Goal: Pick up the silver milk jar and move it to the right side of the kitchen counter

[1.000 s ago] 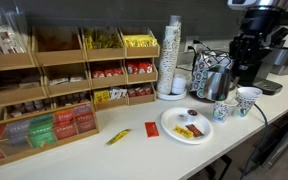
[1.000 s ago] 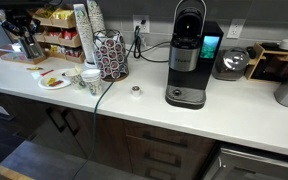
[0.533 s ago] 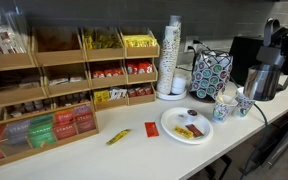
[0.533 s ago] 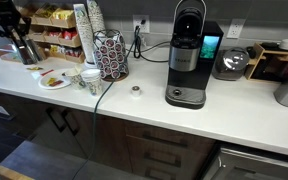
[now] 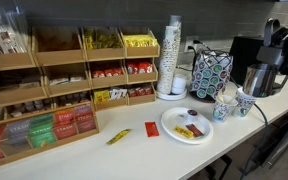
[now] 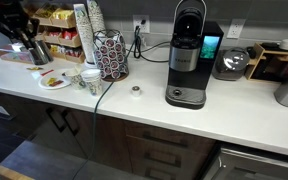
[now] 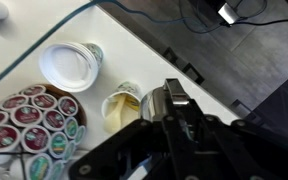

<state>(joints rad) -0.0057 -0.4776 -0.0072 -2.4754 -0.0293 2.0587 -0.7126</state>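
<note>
My gripper moves past the cups toward the coffee machine next, then down to the counter [image 6: 140, 108] beside the small white tub, because that spot stands empty.
The silver milk jar [image 5: 257, 81] is a shiny steel pitcher held in the air above the white kitchen counter [image 5: 144, 152], at the right of this exterior view. My gripper [image 5: 287, 67] is shut on it from above. In the other exterior view the gripper [image 6: 30, 42] and the jar [image 6: 40, 51] hang over the counter's [image 6: 234, 115] far left end. In the wrist view the jar's rim [image 7: 154, 100] shows between my dark fingers [image 7: 184, 125], above a white cup.
Two patterned paper cups [image 5: 222, 109] [image 5: 247, 100] stand below the jar, and also show in the wrist view [image 7: 71, 64] [image 7: 121, 106]. Nearby are a pod carousel [image 5: 212, 72], a paper cup stack [image 5: 172, 55], a snack plate [image 5: 187, 126], wooden racks [image 5: 54, 80] and a coffee machine [image 6: 187, 55].
The gripper has carried the jar to the right. Over the last half second it has moved further along the counter, toward the coffee machine.
</note>
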